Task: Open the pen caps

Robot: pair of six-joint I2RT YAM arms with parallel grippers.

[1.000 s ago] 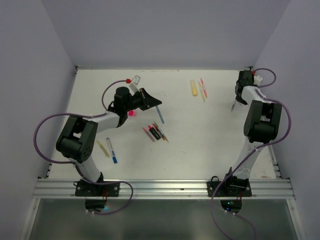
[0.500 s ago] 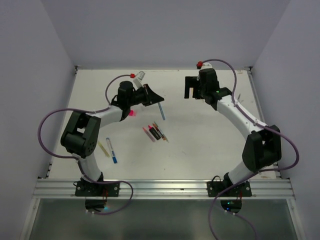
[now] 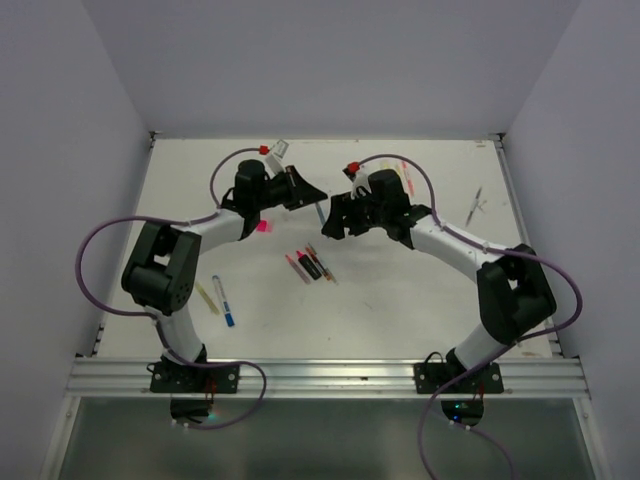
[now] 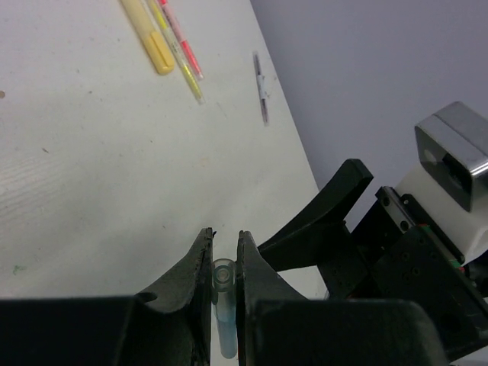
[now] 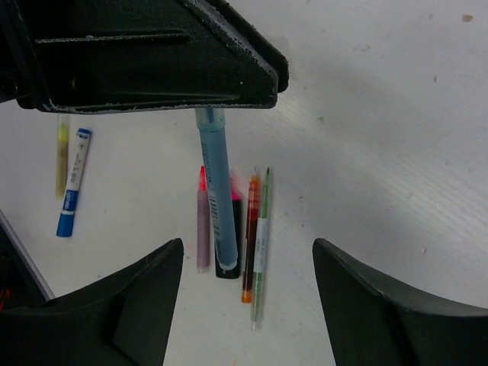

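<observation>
My left gripper lowers toward the pink cap (image 3: pixel 262 227) and releases next. Bare tabletop by that cap lies below the gripper and to its left in the top view.
My left gripper (image 3: pixel 312 193) is shut on a pale blue pen (image 5: pixel 219 191) and holds it above the table. In the left wrist view the pen's clear round end (image 4: pixel 223 273) sits between the two fingers. My right gripper (image 3: pixel 334 216) faces it from the right, open; its fingertips (image 5: pixel 174 252) stand on either side of the pen's free lower end without touching it. I cannot tell which end carries the cap. A small loose pink cap (image 3: pixel 262 227) lies on the table beside the left arm.
Under the held pen lie a pink pen (image 5: pixel 203 221), a black-and-pink highlighter (image 5: pixel 229 267), an orange pen (image 5: pixel 250 236) and a green pen (image 5: pixel 261 244). A blue marker (image 3: pixel 222 300) and a yellow pen (image 3: pixel 207 297) lie near left. Yellow and pink pens (image 4: pixel 149 34) lie at the back, a dark pen (image 3: pixel 475 205) far right.
The right arm has swung from the far right corner to the middle, opened, and now faces the left gripper. The left gripper kept hold of the blue pen, barely moving.
</observation>
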